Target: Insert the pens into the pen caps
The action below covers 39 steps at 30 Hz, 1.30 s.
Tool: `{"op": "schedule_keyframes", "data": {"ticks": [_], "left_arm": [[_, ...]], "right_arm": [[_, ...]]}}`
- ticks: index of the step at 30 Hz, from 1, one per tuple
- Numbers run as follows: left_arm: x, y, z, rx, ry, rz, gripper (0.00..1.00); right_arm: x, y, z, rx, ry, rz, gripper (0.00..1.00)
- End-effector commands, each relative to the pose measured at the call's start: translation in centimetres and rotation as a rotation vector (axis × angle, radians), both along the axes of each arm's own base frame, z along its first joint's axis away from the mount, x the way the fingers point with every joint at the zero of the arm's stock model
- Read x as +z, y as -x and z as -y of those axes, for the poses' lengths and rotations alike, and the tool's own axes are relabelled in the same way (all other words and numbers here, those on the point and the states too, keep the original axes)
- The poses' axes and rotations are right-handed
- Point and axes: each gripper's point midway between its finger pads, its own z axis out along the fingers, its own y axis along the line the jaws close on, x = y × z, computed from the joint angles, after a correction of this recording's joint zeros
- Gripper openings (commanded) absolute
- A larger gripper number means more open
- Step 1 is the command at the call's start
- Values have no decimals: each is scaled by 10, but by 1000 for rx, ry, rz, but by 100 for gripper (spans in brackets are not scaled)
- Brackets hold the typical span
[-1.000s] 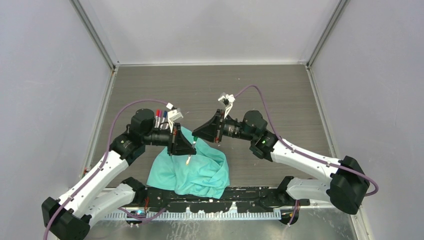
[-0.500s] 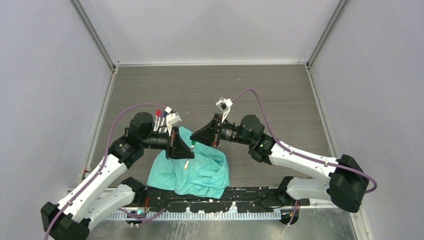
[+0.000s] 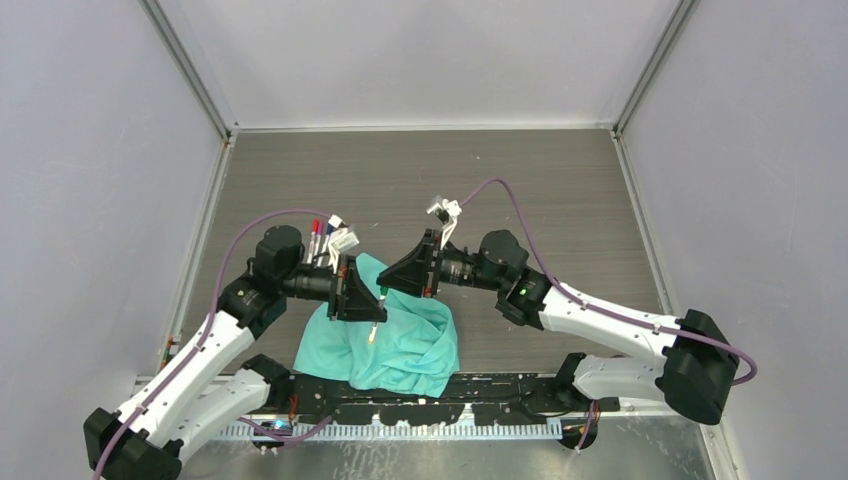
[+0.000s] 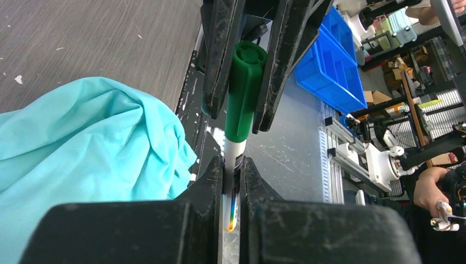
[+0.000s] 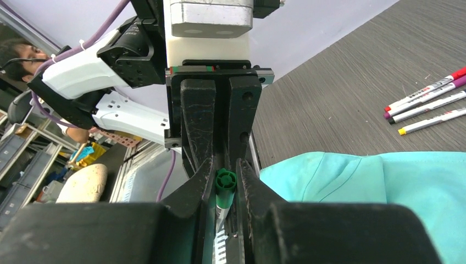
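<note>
The pen's cap is on, so next my left gripper will swing outward, turn downward and lower the pen to release it onto the tabletop beside the other pens.
My left gripper point(image 3: 366, 303) point(image 4: 232, 163) is shut on the white barrel of a pen point(image 4: 233, 157) point(image 3: 375, 325), held above the teal cloth. A green pen cap point(image 4: 244, 91) point(image 5: 225, 183) point(image 3: 383, 292) sits over the pen's upper end, and the white barrel comes out below it. My right gripper point(image 3: 392, 282) point(image 5: 225, 171) is shut on the green cap, and its fingers point(image 4: 218, 60) flank the cap in the left wrist view. The two grippers face each other, nearly touching. Several other pens point(image 5: 424, 103) point(image 3: 320, 238) with coloured ends lie on the table behind the left arm.
A crumpled teal cloth point(image 3: 405, 345) point(image 4: 82, 143) point(image 5: 384, 187) lies on the wooden table point(image 3: 500, 180) under both grippers, near the front edge. Grey walls close off the left, right and back.
Both grippers have moved slightly left and toward the near edge, staying together. The green cap and the pen have moved together as one.
</note>
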Motion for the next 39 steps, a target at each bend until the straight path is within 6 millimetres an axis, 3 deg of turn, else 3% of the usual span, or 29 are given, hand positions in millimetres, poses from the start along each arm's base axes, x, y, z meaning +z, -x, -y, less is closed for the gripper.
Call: {"op": "schedule_keyframes", "data": {"ticks": [1, 4, 8, 10, 13, 16, 19, 22, 25, 29, 39], "left_arm": [[101, -64, 0, 235, 226, 436, 0], [93, -67, -1, 236, 184, 440, 0], [79, -70, -3, 235, 108, 459, 0], [68, -72, -4, 231, 45, 485, 0], [47, -80, -8, 262, -72, 491, 0], [36, -91, -14, 315, -137, 488, 0], [24, -109, -22, 394, -218, 481, 0], [5, -130, -35, 483, -337, 448, 0], [-16, -153, -53, 588, -482, 407, 0], [-39, -179, -73, 693, -609, 326, 0], [-90, -227, -88, 724, -814, 97, 0]], "right_arm": [[-106, 126, 30, 503, 375, -273, 1], [-97, 111, 27, 397, 365, -232, 1], [-72, 69, 26, 152, 359, -145, 3], [-53, 47, 31, 46, 348, -96, 18], [-20, 5, 42, -153, 354, -25, 61], [1, -42, 65, -383, 402, -3, 80], [10, -71, 86, -510, 424, -4, 88], [3, -94, 112, -609, 445, -15, 92], [-16, -110, 142, -722, 483, -54, 93], [-38, -117, 174, -837, 513, -79, 93], [-63, -102, 192, -870, 505, -76, 94]]}}
